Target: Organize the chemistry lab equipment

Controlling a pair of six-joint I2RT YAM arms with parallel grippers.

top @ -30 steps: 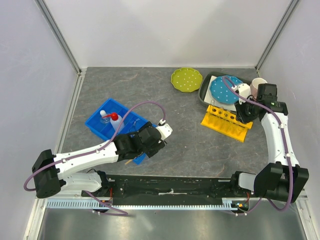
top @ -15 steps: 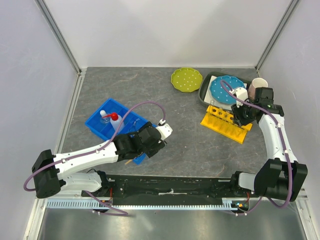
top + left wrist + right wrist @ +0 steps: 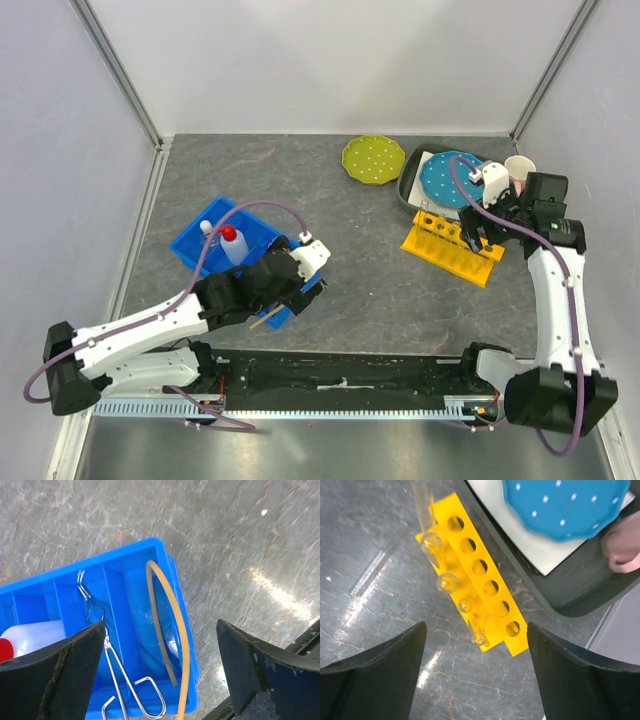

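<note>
My left gripper next moves toward the rack (image 3: 487,587) and down onto the near end of the glass tube, which lies unracked to its right in the top view.
A blue bin (image 3: 131,550) holds the tan rubber tube (image 3: 175,635), the metal wire tongs (image 3: 117,667) and the squeeze bottle (image 3: 35,632) with its red cap (image 3: 229,236). A small flask (image 3: 207,229) stands beside the bottle. My left gripper (image 3: 161,629) hangs open above the bin's near end, holding nothing. A yellow rack (image 3: 487,587) carries several clear glass tubes (image 3: 445,582). My right gripper (image 3: 476,627) is open above the rack's end, with nothing between its fingers.
A green dotted plate (image 3: 372,158) lies at the back. A blue dotted plate (image 3: 445,180) sits on a dark tray (image 3: 408,188) behind the rack, with a pink cup (image 3: 518,170) at its right. Walls close in on three sides.
My right gripper has opened wide and lifted off the rack, leaving a glass tube there. My left gripper has opened a little more and drawn back towards the left.
</note>
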